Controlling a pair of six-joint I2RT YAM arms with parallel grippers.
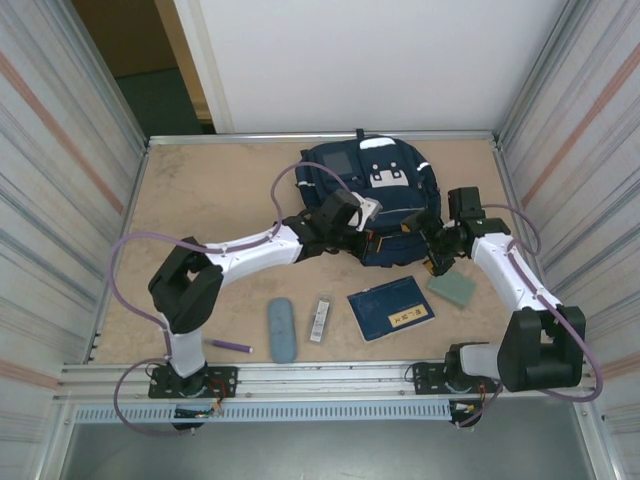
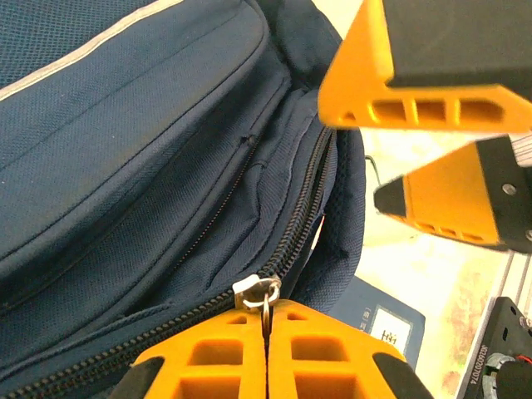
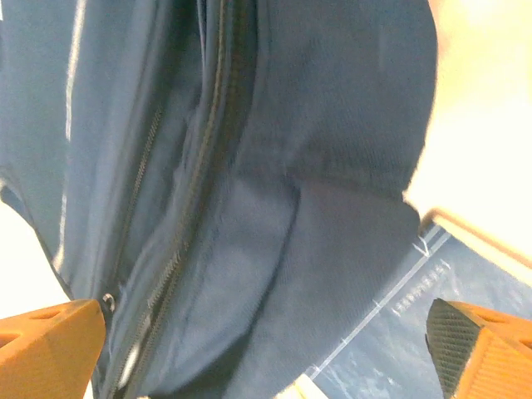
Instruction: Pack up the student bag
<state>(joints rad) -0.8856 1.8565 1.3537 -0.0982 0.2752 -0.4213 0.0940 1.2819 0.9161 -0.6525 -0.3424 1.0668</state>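
Note:
My left gripper next pulls the ring along the zipper track (image 2: 120,352), then releases it, as more track lies beside it, away from my right gripper.
The navy student bag (image 1: 375,190) lies flat at the back middle of the table. My left gripper (image 1: 378,240) is at its near edge, shut on the metal ring of a zipper pull (image 2: 268,293); the orange fingers (image 2: 208,357) press together around the ring. The zipper (image 2: 303,224) runs open up and away from the pull. My right gripper (image 1: 437,255) is at the bag's near right corner, open wide. Bag fabric (image 3: 274,208) lies between its spread fingertips (image 3: 50,349) without being pinched. In the left wrist view, the right gripper's fingers (image 2: 366,75) stand apart.
On the table in front of the bag lie a blue notebook (image 1: 391,312), a green block (image 1: 452,290), a grey-blue pencil case (image 1: 282,329), a small ruler-like strip (image 1: 319,319) and a purple pen (image 1: 232,346). Metal walls close in both sides.

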